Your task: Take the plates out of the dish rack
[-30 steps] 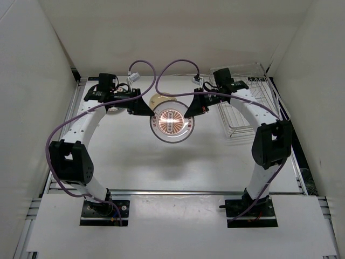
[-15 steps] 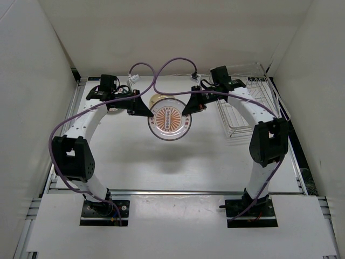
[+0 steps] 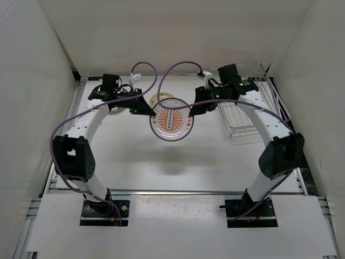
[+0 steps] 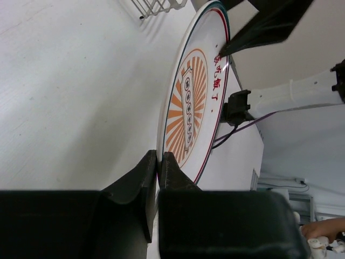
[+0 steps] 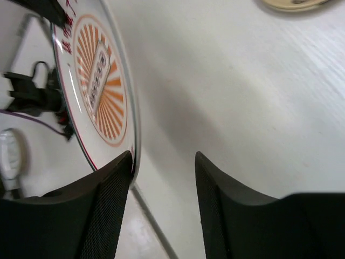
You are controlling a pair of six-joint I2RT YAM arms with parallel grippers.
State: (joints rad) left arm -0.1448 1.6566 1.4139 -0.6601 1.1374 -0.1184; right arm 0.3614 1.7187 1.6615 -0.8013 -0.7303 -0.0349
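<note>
The robot will next carry the left gripper's plate to the left in the top view, then down, to release it onto the half-hidden plate, since that one lies clear of the rack.
The plate with the orange sunburst centre hangs tilted in the air above the table's middle. My left gripper is shut on its left rim; in the left wrist view the jaws pinch the edge of the plate. My right gripper is at the plate's right rim with its jaws open. In the right wrist view the plate lies against the left finger only. A tan plate with small dark marks lies on the table behind. The dish rack stands at the back right, with no plate showing in it.
White walls enclose the table on the left, back and right. Purple cables loop over both arms above the plates. A corner of the rack shows in the left wrist view, and the tan plate's edge in the right wrist view.
My left gripper has shut on the sunburst plate's rim. My right gripper has opened off the opposite rim, and its arm has swung a little to the right.
</note>
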